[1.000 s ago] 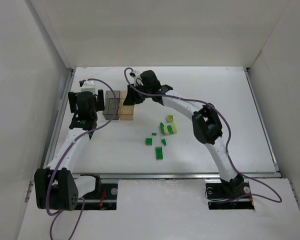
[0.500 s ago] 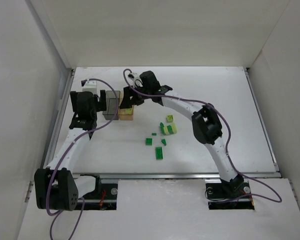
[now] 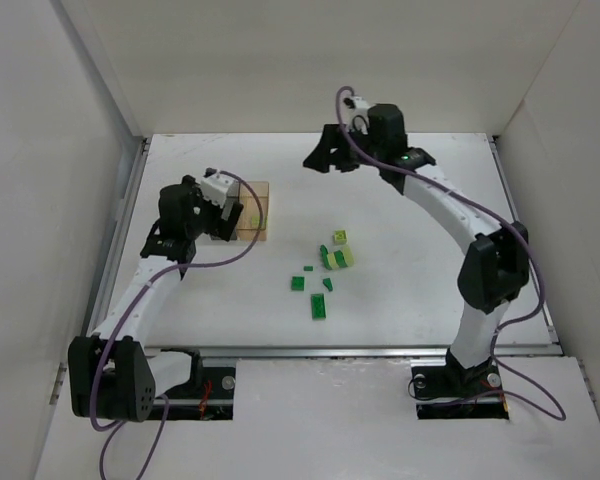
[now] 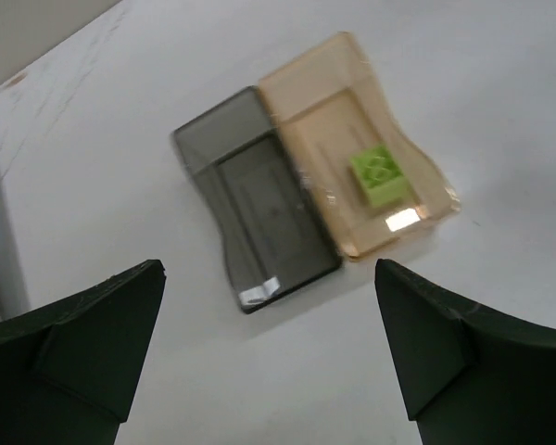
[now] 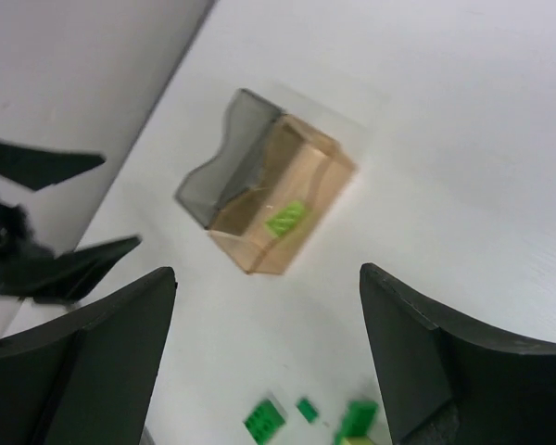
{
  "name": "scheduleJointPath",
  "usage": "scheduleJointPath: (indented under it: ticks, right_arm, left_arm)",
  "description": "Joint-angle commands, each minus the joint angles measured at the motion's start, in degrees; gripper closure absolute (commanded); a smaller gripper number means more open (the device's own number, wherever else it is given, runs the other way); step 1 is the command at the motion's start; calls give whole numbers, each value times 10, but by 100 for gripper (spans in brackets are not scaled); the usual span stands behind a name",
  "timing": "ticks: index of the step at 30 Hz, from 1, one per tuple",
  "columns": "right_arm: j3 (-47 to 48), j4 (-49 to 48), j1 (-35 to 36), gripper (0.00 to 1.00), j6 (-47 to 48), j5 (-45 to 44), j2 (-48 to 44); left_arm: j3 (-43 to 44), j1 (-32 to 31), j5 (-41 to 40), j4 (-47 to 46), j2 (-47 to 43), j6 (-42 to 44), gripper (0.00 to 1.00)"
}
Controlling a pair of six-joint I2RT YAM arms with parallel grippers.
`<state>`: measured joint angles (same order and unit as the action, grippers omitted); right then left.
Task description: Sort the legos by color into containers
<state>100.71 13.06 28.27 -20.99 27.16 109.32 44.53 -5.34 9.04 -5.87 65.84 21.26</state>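
Observation:
The dark green lego lies off to the right of my left gripper in the top view and nearer my base, so it should next move to its right in the top view, back and down over the square dark green lego (image 3: 297, 283).
The joined containers stand at the left centre. The amber one (image 3: 257, 212) holds one pale yellow-green lego (image 4: 380, 176), also seen in the right wrist view (image 5: 285, 219). The smoky grey one (image 4: 255, 222) looks empty and is mostly hidden under my left gripper (image 3: 228, 215) in the top view. My left gripper (image 4: 269, 371) is open and empty above the containers. My right gripper (image 3: 317, 160) is open and empty, raised behind and to the right of them. Several loose dark green and pale legos (image 3: 325, 270) lie mid-table.
White walls enclose the table on the left, back and right. A long dark green brick (image 3: 319, 305) lies nearest the front. My left gripper's fingers (image 5: 46, 269) show at the left of the right wrist view.
My right gripper has pulled away from the amber container, up and to the back right. My left gripper has shifted right over the grey container. A pale lego now lies in the amber box.

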Motion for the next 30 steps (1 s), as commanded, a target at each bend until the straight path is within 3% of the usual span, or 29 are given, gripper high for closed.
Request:
scheduleJointPath:
  ticks: [1, 5, 7, 11, 16, 25, 30]
  right_arm:
    - [-68, 20, -43, 15, -12, -38, -50]
    - [-151, 33, -69, 15, 6, -90, -97]
    - [-179, 47, -69, 15, 14, -110, -109]
    - [-217, 52, -74, 15, 28, -129, -137]
    - [-256, 52, -80, 15, 39, -147, -158]
    - [-320, 50, -85, 15, 54, -159, -197]
    - [-342, 38, -90, 15, 60, -159, -203]
  left_arm:
    - [28, -33, 197, 72, -2, 160, 5]
    - [82, -97, 264, 202, 42, 343, 4]
    - [110, -129, 264, 266, 65, 434, 1]
    - [131, -208, 216, 318, 130, 532, 1]
    - [149, -293, 181, 352, 197, 578, 1]
    - [189, -324, 201, 438, 284, 578, 1]
    - [205, -346, 201, 437, 321, 523, 17]
